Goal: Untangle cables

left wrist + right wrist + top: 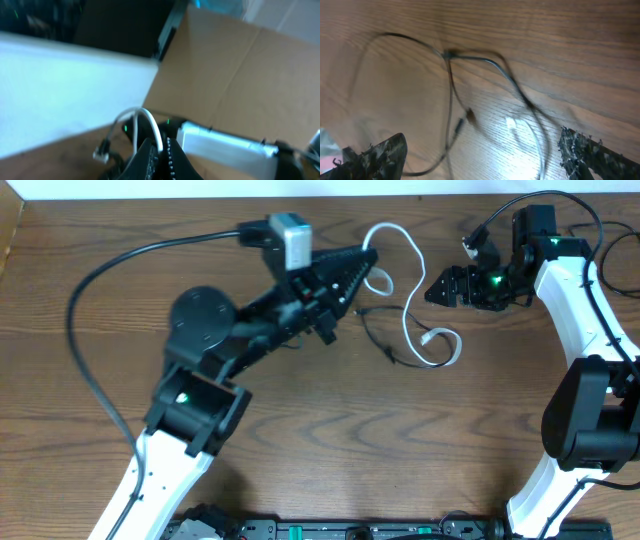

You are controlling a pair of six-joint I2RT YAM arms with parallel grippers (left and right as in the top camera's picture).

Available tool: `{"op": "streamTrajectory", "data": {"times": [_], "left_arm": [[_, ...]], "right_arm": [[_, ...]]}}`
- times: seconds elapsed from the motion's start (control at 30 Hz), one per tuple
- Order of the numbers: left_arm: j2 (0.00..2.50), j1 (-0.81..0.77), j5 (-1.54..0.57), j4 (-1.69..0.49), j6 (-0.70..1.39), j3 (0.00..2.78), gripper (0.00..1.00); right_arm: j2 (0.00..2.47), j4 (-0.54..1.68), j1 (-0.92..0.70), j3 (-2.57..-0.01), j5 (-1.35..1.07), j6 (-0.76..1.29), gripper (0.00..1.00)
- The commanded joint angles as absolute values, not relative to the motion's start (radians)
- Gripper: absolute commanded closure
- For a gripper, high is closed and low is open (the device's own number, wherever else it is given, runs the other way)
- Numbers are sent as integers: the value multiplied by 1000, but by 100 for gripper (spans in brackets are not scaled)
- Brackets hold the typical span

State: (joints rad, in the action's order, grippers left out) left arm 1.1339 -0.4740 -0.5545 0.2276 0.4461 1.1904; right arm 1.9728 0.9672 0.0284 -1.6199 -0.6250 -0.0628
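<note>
The white cable [408,308] hangs from my left gripper's fingers, so my right gripper should rise, tilting up from the table, toward my left gripper and onto that cable.
The white cable [408,308] runs from a loop at the back of the wooden table down to a curl with its plug [431,337]. My left gripper [367,262] is shut on its upper loop; the left wrist view shows the white cable [151,124] pinched between the jaws [161,146], with a white plug [102,150] lying beside them. The thin black cable [378,337] lies on the table under and left of the white one. My right gripper [436,286] is open and empty just right of the cables. Its wrist view shows blurred thin cable [451,95] between its spread fingers [480,150].
A thick black arm wire [88,300] arcs over the left of the table. More arm wires [585,210] loop at the back right. The table's back edge [150,200] runs along the top. A white wall [235,75] stands behind the table.
</note>
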Motion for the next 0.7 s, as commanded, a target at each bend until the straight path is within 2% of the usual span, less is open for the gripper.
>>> {"op": "streamTrajectory", "data": {"times": [0.0, 0.17, 0.5, 0.67], "left_arm": [[1105, -448, -488, 235, 458, 1231, 93], [1102, -426, -458, 258, 458, 1243, 93], [1107, -426, -458, 290, 462, 1243, 92], [1107, -426, -458, 390, 529, 1243, 93]], "right_arm": [[1977, 963, 20, -1614, -692, -84, 7], [1967, 954, 21, -1628, -728, -84, 8], [1819, 847, 10, -1643, -1139, -295, 7], [1740, 785, -19, -1643, -1248, -312, 6]]}}
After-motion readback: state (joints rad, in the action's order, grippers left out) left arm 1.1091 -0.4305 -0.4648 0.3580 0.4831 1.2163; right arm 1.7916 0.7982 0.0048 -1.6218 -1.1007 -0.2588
